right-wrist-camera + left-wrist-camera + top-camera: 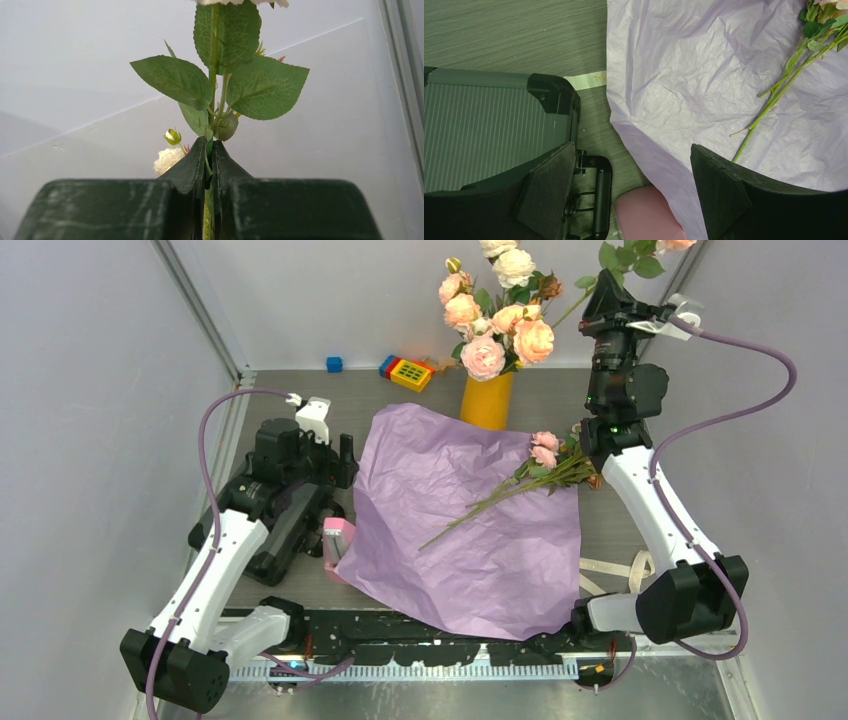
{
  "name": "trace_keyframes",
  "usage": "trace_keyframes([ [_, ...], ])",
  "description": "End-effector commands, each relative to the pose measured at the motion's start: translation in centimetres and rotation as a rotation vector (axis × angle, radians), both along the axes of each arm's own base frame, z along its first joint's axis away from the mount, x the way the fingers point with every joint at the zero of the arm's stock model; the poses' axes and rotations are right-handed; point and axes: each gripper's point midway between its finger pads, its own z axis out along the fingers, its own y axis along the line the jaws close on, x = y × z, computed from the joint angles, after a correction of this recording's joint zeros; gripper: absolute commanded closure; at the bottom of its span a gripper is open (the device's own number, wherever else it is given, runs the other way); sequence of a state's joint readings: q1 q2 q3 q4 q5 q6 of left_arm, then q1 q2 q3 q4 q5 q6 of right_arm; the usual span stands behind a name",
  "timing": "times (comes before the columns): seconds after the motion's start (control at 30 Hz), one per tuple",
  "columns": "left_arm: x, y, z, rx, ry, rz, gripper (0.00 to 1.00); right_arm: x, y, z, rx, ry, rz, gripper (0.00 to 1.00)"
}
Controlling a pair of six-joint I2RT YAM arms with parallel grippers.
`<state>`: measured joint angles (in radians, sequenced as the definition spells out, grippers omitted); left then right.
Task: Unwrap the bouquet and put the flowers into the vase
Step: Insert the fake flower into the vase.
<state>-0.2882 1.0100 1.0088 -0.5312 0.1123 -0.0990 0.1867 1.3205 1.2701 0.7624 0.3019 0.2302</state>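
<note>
The robot's right gripper will next lower the slanting stem toward the vase's opening [490, 377] and release it, because that opening is below the gripper and to its left in the top view.
The bouquet's lilac paper [470, 530] [704, 65] lies spread flat on the table. Several small pink flowers [547, 452] rest on its right side, their green stems [774, 95] pointing toward the near left. The yellow-orange vase [487, 400] stands behind the paper and holds big pale pink and cream roses [500, 320]. My right gripper [610, 285] [210, 145] is raised high at the back right, to the right of the vase, shut on one upright leafy flower stem [216, 85]. My left gripper [340, 472] [631, 147] hangs open over the paper's left edge, holding nothing.
A pink object [338, 540] [649, 215] pokes out from under the paper's left edge. Beige ribbon [615, 570] lies at the near right, and a strip [584, 80] by the left edge. A yellow toy block [411, 373] and blue cube [334, 364] sit at the back.
</note>
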Motion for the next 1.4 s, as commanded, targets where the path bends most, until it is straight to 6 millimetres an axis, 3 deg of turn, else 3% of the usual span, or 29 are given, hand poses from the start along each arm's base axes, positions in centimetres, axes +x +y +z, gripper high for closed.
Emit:
trace_keyframes([
  [0.0, 0.3, -0.1, 0.9, -0.002, -0.043, 0.0, 0.13, -0.7, 0.8, 1.3, -0.032, -0.045, -0.008, 1.0],
  [0.33, 0.3, -0.1, 1.0, -0.004, -0.045, -0.003, 0.13, 0.5, 3.2, -2.7, -0.063, 0.059, 0.047, 1.0],
  [0.7, 0.2, -0.2, 1.1, -0.011, -0.05, -0.008, 0.13, 1.2, 4.5, -7.5, -0.072, 0.187, 0.111, 1.0],
  [1.37, 0.1, -0.4, 1.2, -0.021, -0.051, -0.016, 0.12, 2.5, 6.2, -13.3, -0.104, 0.359, 0.18, 1.0],
])
